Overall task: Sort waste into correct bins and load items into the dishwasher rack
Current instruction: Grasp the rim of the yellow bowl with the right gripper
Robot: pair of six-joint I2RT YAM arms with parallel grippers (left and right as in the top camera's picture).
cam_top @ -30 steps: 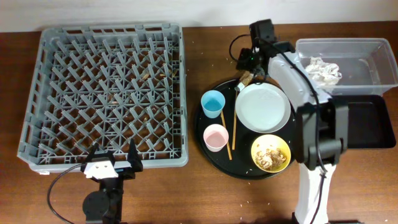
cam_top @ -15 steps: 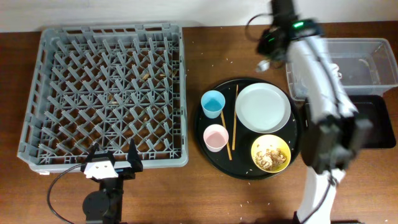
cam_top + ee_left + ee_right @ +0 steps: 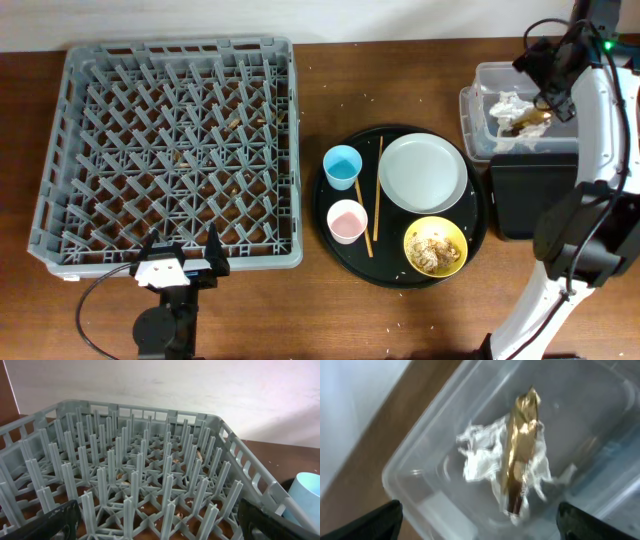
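The yellow bowl with scraps in it is below and to the left in the overhead view, so my right gripper should next swing back and down onto the chopstick-side rim (image 3: 408, 238).
The grey dishwasher rack (image 3: 180, 150) fills the left and shows in the left wrist view (image 3: 150, 475). My left gripper (image 3: 180, 262) (image 3: 160, 522) is open and empty at its front edge. My right gripper (image 3: 548, 88) (image 3: 480, 522) is open above the clear tub (image 3: 478, 125) (image 3: 420, 495). The gold-brown wrapper (image 3: 530, 122) (image 3: 520, 460) lies in the tub on white napkins (image 3: 505, 103) (image 3: 480, 455). The plate (image 3: 423, 172), blue cup (image 3: 342, 165), pink cup (image 3: 347, 220), two chopsticks (image 3: 377, 190) and the yellow bowl (image 3: 435, 246) holding food scraps sit on the round tray.
The round black tray (image 3: 395, 272) lies between rack and bins. The shallow black rectangular tray (image 3: 530, 195) sits just in front of the tub. My right arm (image 3: 610, 150) runs up the right edge. Crumbs dot the table and rack floor. The blue cup's edge shows in the left wrist view (image 3: 306, 492).
My right gripper swung from the plate's far edge on the round tray across to the clear tub with the wrapper, which now lies in the tub. The left arm has not moved.
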